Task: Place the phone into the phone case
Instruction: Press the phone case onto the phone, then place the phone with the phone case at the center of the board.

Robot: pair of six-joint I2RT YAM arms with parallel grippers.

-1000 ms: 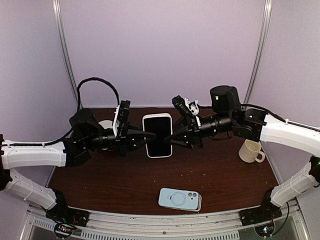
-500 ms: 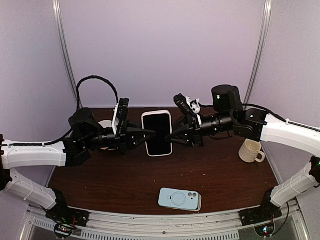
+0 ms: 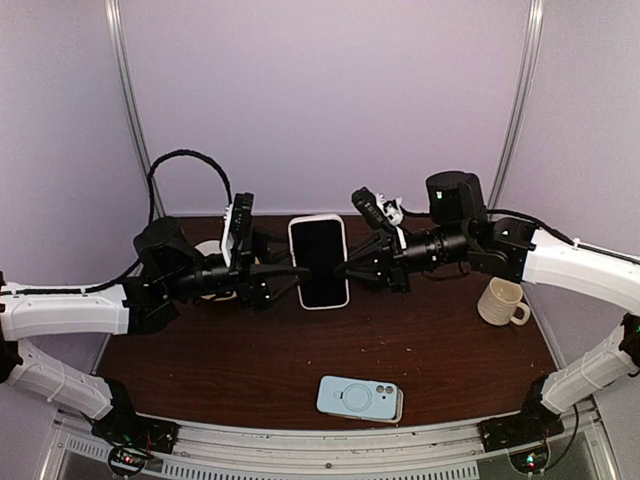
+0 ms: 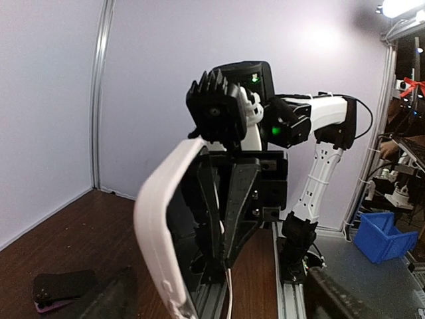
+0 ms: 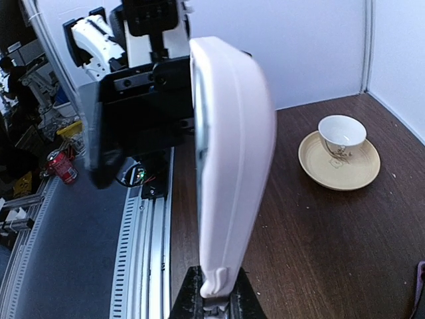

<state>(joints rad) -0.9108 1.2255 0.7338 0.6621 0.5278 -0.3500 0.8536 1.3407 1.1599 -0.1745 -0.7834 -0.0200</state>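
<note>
My right gripper moves down toward the saucer next, tilts the phone (image 3: 320, 262) flat and releases it, since the tabletop (image 3: 287, 304) beside that saucer lies bare below my gripper.
The phone (image 3: 320, 262), white-rimmed with a dark screen, hangs upright in the air over the table's middle. My right gripper (image 3: 350, 270) is shut on its right edge; in the right wrist view the phone (image 5: 232, 166) stands edge-on, with the black fingertips (image 5: 192, 296) pinching its lower end. My left gripper (image 3: 292, 272) stands open at the phone's left edge. In the left wrist view its blurred fingers (image 4: 99, 299) sit wide apart at the bottom, and the phone (image 4: 166, 239) is not clamped. The light blue phone case (image 3: 360, 398) lies flat near the table's front edge.
A cream mug (image 3: 500, 301) stands at the right side of the table. A cup on a saucer (image 5: 340, 153) sits at the back left, behind the left arm. A dark flat object (image 4: 63, 286) lies on the table. A blue bin (image 4: 385, 239) is beyond the table.
My left gripper has opened and let go of the phone. My right gripper has shut on the phone's right edge, and the phone has shifted slightly right.
</note>
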